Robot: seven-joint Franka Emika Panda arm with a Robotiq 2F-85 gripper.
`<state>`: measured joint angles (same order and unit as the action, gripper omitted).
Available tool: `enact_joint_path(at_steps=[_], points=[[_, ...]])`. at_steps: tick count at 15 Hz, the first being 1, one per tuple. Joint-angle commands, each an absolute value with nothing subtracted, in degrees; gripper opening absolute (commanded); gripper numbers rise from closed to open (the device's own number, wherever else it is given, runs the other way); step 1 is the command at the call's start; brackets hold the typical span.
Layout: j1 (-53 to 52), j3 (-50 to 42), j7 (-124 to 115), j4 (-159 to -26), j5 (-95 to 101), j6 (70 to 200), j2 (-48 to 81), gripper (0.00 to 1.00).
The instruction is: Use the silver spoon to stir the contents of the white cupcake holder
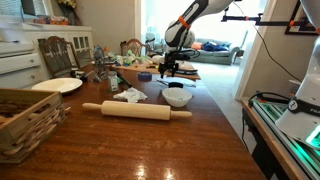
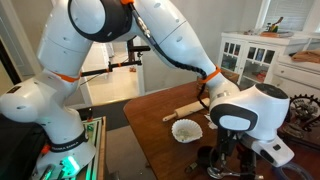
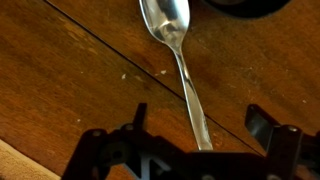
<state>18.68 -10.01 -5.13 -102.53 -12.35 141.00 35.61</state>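
My gripper moves down onto the silver spoon's handle [image 3: 195, 112] next and closes its fingers.
The silver spoon [image 3: 178, 52] lies flat on the brown wooden table, bowl end away from me, in the wrist view. My gripper [image 3: 198, 112] is open, with one finger on each side of the spoon's handle and not touching it. The white cupcake holder [image 1: 177, 97] stands on the table nearer the front than the gripper [image 1: 168, 68]. In an exterior view it [image 2: 187, 130] sits just left of the gripper [image 2: 225, 160]. Its contents show as small, clear pieces at the bottom.
A wooden rolling pin [image 1: 137, 110] lies in front of the holder and also shows in an exterior view [image 2: 188, 108]. A flat white plate [image 1: 57, 86], a wicker basket [image 1: 25, 120] and clutter [image 1: 125, 72] stand nearby. A dark round object [image 3: 245, 6] lies just beyond the spoon.
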Motion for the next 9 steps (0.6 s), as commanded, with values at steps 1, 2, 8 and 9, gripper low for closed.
enact_joint_path(at_steps=[1,2,8,9], points=[[19.61,-9.31,-3.59,-100.96,-12.65,138.21,36.63,1.0],[19.6,-9.31,-3.43,-100.79,-12.6,137.82,36.77,1.0],[19.79,-9.16,-2.23,-99.87,-12.45,137.02,37.58,0.51],[19.78,-9.22,-2.1,-99.72,-12.35,137.11,37.83,0.56]])
